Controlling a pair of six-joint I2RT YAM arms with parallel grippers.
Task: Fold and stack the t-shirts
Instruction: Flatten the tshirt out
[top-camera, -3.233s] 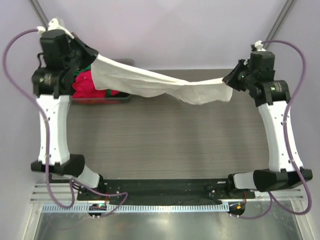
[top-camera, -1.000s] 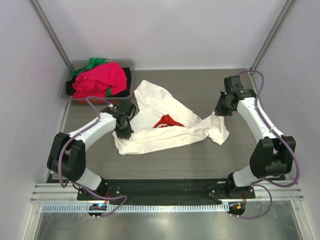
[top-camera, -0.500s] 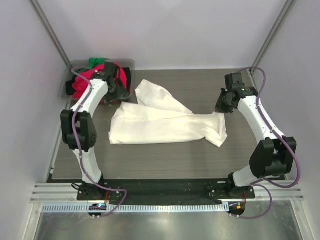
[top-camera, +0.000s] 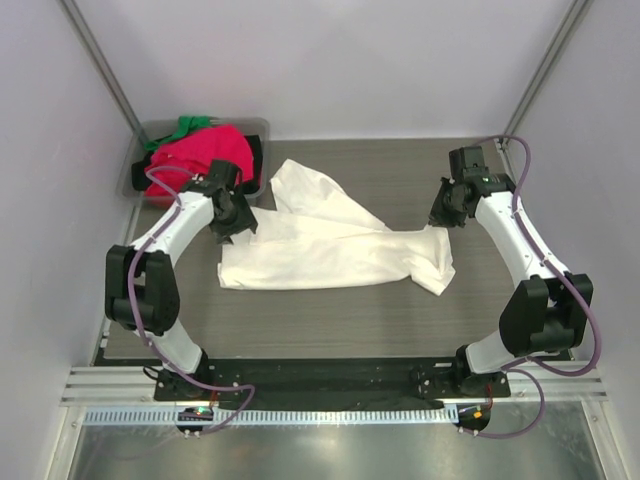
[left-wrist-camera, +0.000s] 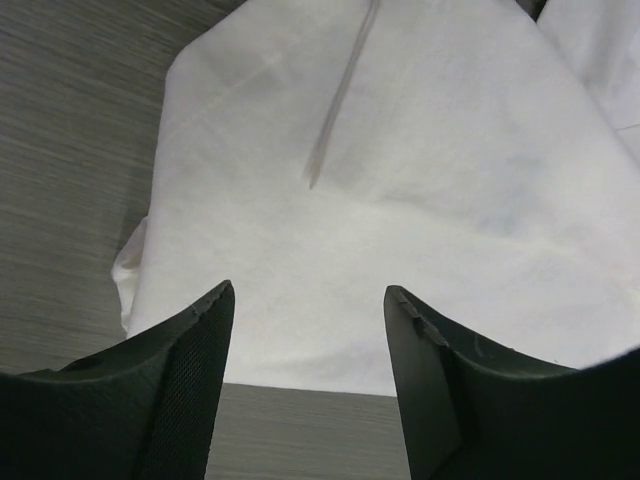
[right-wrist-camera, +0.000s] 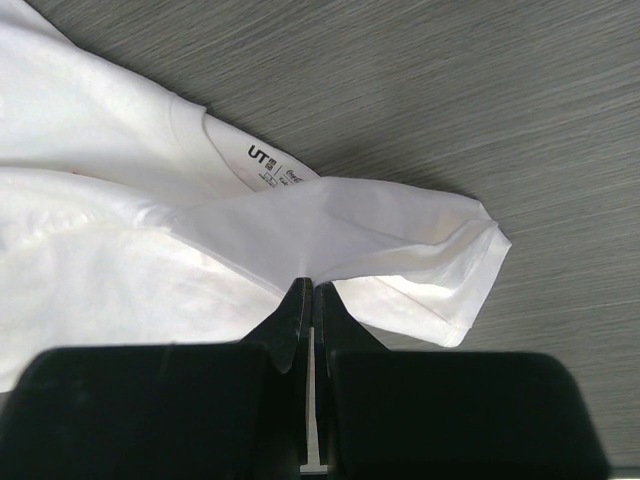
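Observation:
The cloth lies bunched, so my right gripper needs to lift the raised fold high, then swing it outward over the bare tabletop beyond the shirt and release it.
A large cream-white t-shirt lies loosely folded across the middle of the table, its print hidden. My left gripper hovers over the shirt's upper left edge. In the left wrist view this gripper is open, with nothing between its fingers and the white cloth just ahead. My right gripper is at the shirt's right end. The right wrist view shows it shut on a raised fold of the white shirt, beside the neck label and a sleeve.
A grey plastic bin stands at the back left corner. It holds a bright pink-red tee, a green one and dark cloth. Bare wood-grain table lies in front of the shirt.
The left gripper came down with the shirt, let go of it and is now over the shirt's left edge. The red print is now folded under. The right arm came down too.

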